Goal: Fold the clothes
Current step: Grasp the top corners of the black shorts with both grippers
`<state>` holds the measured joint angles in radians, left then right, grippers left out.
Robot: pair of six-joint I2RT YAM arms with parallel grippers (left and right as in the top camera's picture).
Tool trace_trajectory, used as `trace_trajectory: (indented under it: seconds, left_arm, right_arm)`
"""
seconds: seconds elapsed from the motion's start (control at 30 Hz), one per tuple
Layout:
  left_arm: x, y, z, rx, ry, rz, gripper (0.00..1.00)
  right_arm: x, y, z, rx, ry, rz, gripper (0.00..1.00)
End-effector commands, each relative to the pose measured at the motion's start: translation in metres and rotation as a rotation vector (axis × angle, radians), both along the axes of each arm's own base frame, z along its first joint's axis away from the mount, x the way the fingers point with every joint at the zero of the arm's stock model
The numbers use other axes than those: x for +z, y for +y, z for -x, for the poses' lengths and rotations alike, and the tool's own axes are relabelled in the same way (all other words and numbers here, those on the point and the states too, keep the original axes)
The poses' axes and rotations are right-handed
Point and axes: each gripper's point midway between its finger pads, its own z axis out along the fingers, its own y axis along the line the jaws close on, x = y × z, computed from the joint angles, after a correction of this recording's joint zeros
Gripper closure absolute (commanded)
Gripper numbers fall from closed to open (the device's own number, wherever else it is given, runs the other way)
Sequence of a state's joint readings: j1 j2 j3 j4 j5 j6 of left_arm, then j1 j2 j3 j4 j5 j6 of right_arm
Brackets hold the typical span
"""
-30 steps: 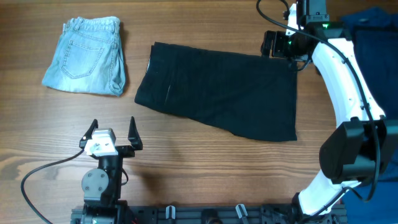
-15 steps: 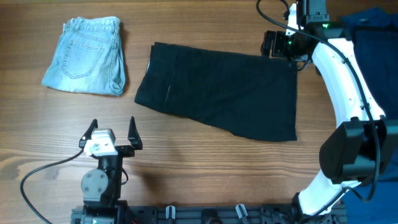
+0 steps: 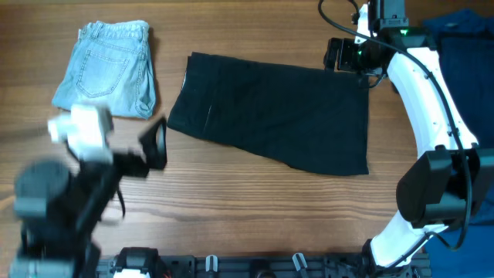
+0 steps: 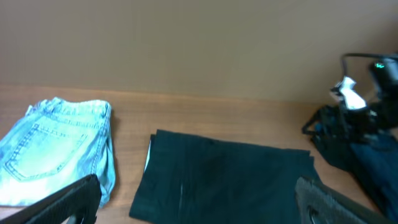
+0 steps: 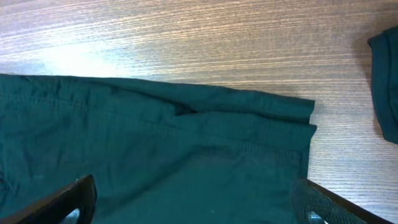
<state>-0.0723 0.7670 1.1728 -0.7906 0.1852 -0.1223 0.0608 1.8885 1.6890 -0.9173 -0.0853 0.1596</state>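
Note:
The robot's right gripper is already hovering over the garment's other corner, so the left gripper will move outward and down onto the black garment's far corner (image 3: 195, 59) (image 4: 159, 136) by the denim shorts.
A large black garment (image 3: 270, 116) lies flat in the middle of the wooden table, also seen in the left wrist view (image 4: 224, 180) and close up in the right wrist view (image 5: 155, 143). Light-blue denim shorts (image 3: 108, 69) lie folded at the far left (image 4: 56, 149). My left gripper (image 3: 123, 143) is raised and blurred near the garment's left edge, open and empty (image 4: 199, 208). My right gripper (image 3: 347, 55) hovers over the garment's far right corner, open, with only cloth below it (image 5: 196, 208).
A dark-blue piece of clothing (image 3: 467, 54) is heaped at the far right edge, beside the right arm (image 4: 360, 155) (image 5: 388, 81). Bare wood table (image 3: 255, 208) runs along the front. A black cable (image 3: 332, 15) loops above the right gripper.
My left arm has lifted off its rest at the front edge and swung up and left, now large and blurred. The right arm and the clothes have not moved.

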Motion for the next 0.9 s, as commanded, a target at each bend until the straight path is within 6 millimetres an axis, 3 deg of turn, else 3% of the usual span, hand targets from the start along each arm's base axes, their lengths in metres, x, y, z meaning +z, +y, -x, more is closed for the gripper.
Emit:
trace_trajectory:
  seconds: [0.0, 0.13, 0.23, 0.33, 0.47, 0.87]
  left_arm:
    - [-0.041, -0.008, -0.066, -0.006, 0.277, -0.005, 0.0]
    - [-0.136, -0.015, -0.152, -0.004, 0.515, -0.019, 0.0]
    - [-0.183, -0.03, -0.187, -0.065, 0.561, 0.026, 0.0]
    - [-0.211, -0.045, -0.215, -0.124, 0.54, 0.066, 0.01]
    - [-0.223, -0.054, -0.233, -0.141, 0.498, 0.061, 0.02]
    - [-0.228, -0.056, -0.228, -0.145, 0.53, 0.059, 0.0]
  right_arm:
    - [-0.001, -0.001, 0.001, 0.001, 0.005, 0.0, 0.0]
    - [-0.001, -0.001, 0.001, 0.001, 0.005, 0.0, 0.0]
    - [-0.001, -0.001, 0.001, 0.001, 0.005, 0.0, 0.0]
    - [-0.001, -0.001, 0.001, 0.001, 0.005, 0.0, 0.0]
    - [-0.001, -0.001, 0.001, 0.001, 0.005, 0.0, 0.0]
    - [-0.001, -0.001, 0.001, 0.001, 0.005, 0.0, 0.0]
